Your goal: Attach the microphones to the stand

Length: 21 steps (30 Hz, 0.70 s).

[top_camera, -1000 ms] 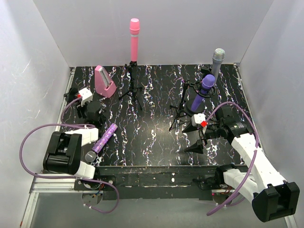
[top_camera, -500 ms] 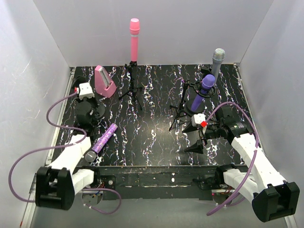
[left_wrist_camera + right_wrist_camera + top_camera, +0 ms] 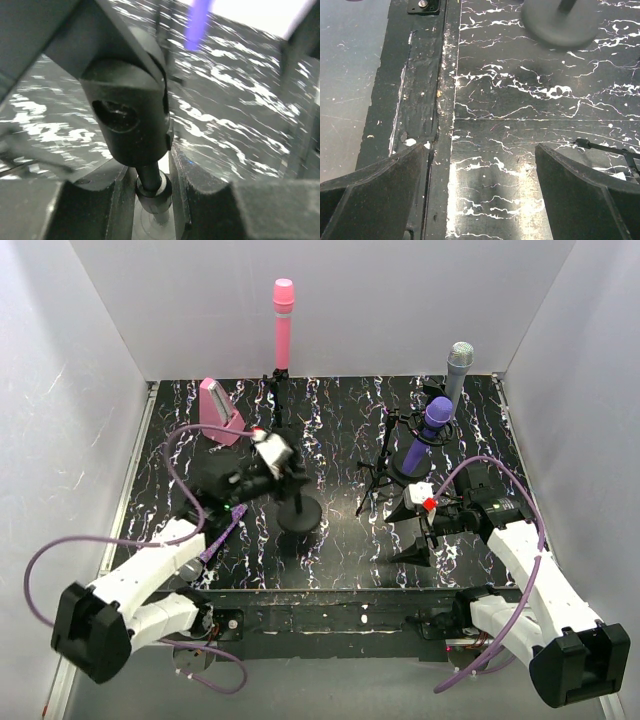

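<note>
I should carry the stand's stem with my left gripper toward the dark purple microphone, set the round base down and release, because the tabletop beside the stand is bare and open.
My left gripper [image 3: 288, 476] [image 3: 152, 192] is shut on the thin post of a black round-base stand [image 3: 300, 513] [image 3: 150, 180] in the middle of the table. The stand's empty clip head [image 3: 129, 112] fills the left wrist view. The glittery purple microphone [image 3: 218, 538] lies flat under my left forearm, partly hidden. The pink microphone [image 3: 283, 325] stands in a tripod stand at the back. The silver-grey microphone [image 3: 459, 368] and the dark purple microphone [image 3: 430, 430] sit in stands at the right. My right gripper [image 3: 413, 530] [image 3: 480, 185] is open and empty.
A pink wedge-shaped box [image 3: 220, 410] sits at the back left. Tripod legs [image 3: 375, 480] [image 3: 607, 147] spread close to my right gripper. The stand's round base [image 3: 565, 22] shows ahead of the right fingers. The table's front edge rail [image 3: 420, 100] runs along the left of that view.
My left gripper closed on the round-base stand at the left edge, then carried it right to the middle of the table. The right arm stayed put.
</note>
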{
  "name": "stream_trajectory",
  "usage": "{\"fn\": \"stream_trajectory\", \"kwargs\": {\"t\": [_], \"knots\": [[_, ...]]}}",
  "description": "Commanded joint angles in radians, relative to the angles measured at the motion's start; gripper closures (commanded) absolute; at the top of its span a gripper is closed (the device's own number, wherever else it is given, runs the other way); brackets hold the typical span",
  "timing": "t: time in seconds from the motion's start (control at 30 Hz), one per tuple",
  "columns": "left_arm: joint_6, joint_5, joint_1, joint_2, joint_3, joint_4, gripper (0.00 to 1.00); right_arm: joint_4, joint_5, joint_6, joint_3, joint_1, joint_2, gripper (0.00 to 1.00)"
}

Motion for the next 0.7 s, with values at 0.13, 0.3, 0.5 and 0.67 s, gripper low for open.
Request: {"fn": "stream_trajectory", "kwargs": {"t": [0.13,0.3,0.5,0.67], "knots": [[0.069,-0.077,-0.234,0.233,0.067,0.187,1.0,-0.029,-0.009,-0.029,0.007,-0.034,0.002,0.02],[0.115,-0.189,-0.313,0.345,0.084,0.313,1.0,-0.033,-0.006,-0.034,0.007,-0.04,0.016,0.02],[0.143,-0.286,-0.331,0.385,0.041,0.471,1.0,-0.037,-0.006,-0.04,0.007,-0.044,0.023,0.02],[0.132,-0.302,-0.333,0.402,0.015,0.477,0.99,-0.04,-0.004,-0.043,0.007,-0.046,0.031,0.02]]}}
